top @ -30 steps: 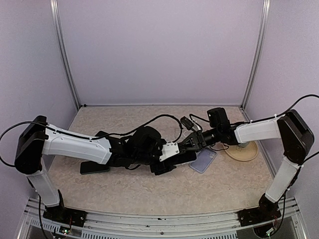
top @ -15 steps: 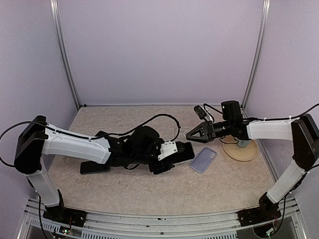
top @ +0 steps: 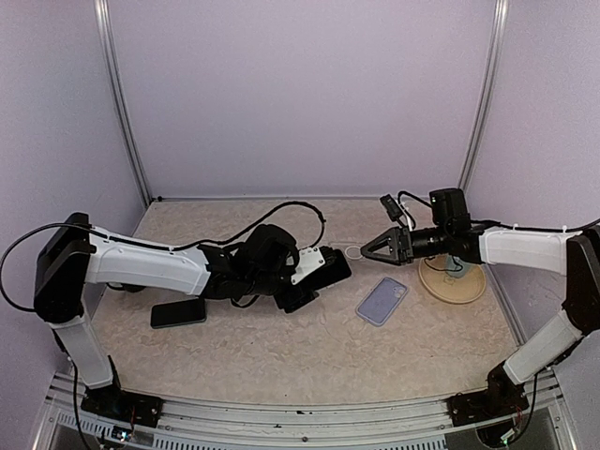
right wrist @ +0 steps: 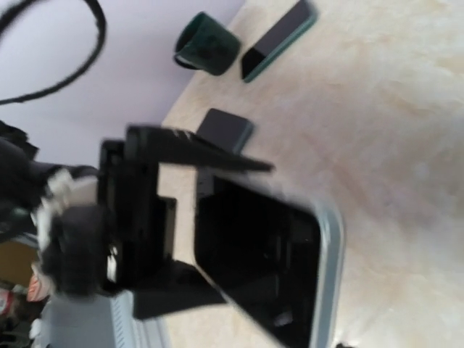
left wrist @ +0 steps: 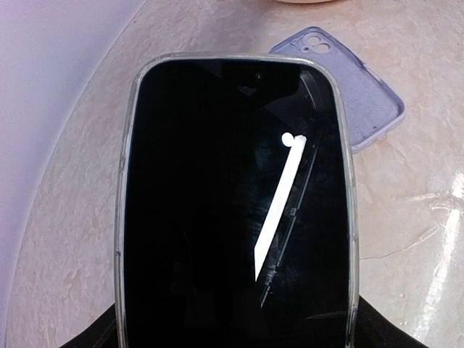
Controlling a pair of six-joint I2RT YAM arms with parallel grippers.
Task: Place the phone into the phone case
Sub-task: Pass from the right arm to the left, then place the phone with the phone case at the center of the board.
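Observation:
My left gripper should move outward and to its left in the top view, lower the phone and release it, because bare tabletop is there.
My left gripper (top: 315, 275) is shut on a black phone (top: 328, 266) and holds it tilted a little above the table. In the left wrist view the phone (left wrist: 232, 203) fills the frame, with a clear rim around its edge. A lilac phone case (top: 382, 300) lies empty on the table to the right of the phone, camera cutout visible (left wrist: 348, 80). My right gripper (top: 367, 250) hovers open just right of the phone's far end, not touching it. The right wrist view shows the phone (right wrist: 261, 261) held by the left gripper (right wrist: 130, 239); the right gripper's own fingers are out of that view.
A second dark phone (top: 178, 312) lies flat near the left arm. A round wooden disc (top: 455, 283) sits under the right arm. A small white ring (top: 352, 252) and black cables (top: 300, 211) are at the back. A green mug (right wrist: 206, 45) stands on the table's left side.
My right gripper has left the phone, drawn back to the right and opened wider. The left gripper has carried the phone slightly back and to the left.

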